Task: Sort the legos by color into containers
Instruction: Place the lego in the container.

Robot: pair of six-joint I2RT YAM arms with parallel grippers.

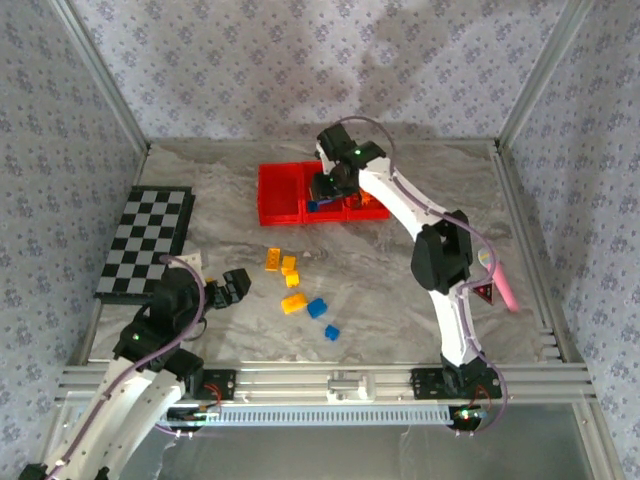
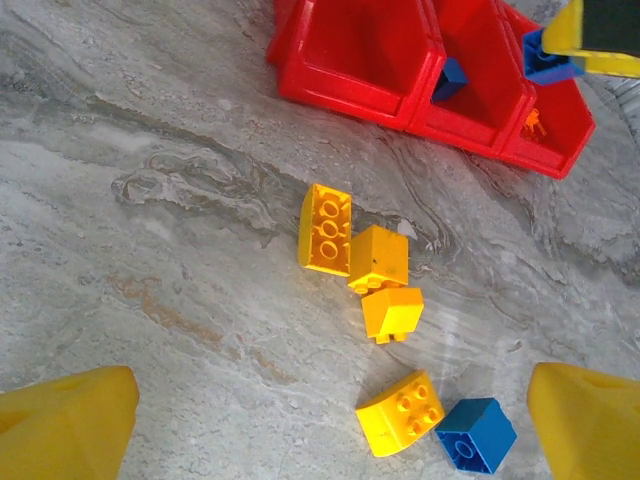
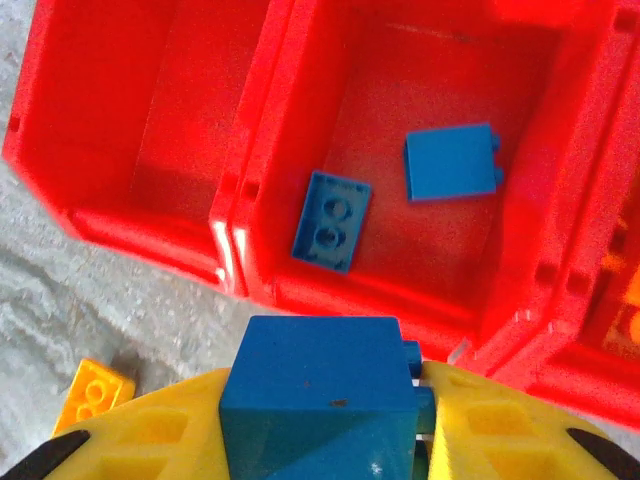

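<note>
I next need to move my right gripper outward past the middle bin's near rim and down to release the brick, as that blue-brick bin is outward and below it.
Three joined red bins (image 1: 281, 195) stand at the back centre. My right gripper (image 1: 322, 198) hovers at the near rim of the middle bin (image 3: 520, 150), shut on a blue brick (image 3: 320, 400). Two blue bricks (image 3: 332, 220) (image 3: 452, 162) lie in that bin. The left bin (image 3: 110, 110) holds nothing visible, and something orange (image 3: 628, 320) shows in the right bin. Loose on the table are several yellow-orange bricks (image 2: 325, 230) (image 2: 380, 258) (image 2: 400, 412) and a blue brick (image 2: 476, 434); another blue brick (image 1: 332, 332) lies nearer. My left gripper (image 2: 325, 435) is open above the table, left of them.
A black-and-white checkered board (image 1: 148, 240) lies at the left edge. A pink object (image 1: 505, 285) lies on the table beside the right arm. Metal frame rails (image 1: 330, 380) run along the near edge, and patterned walls enclose the marble table (image 1: 240, 160).
</note>
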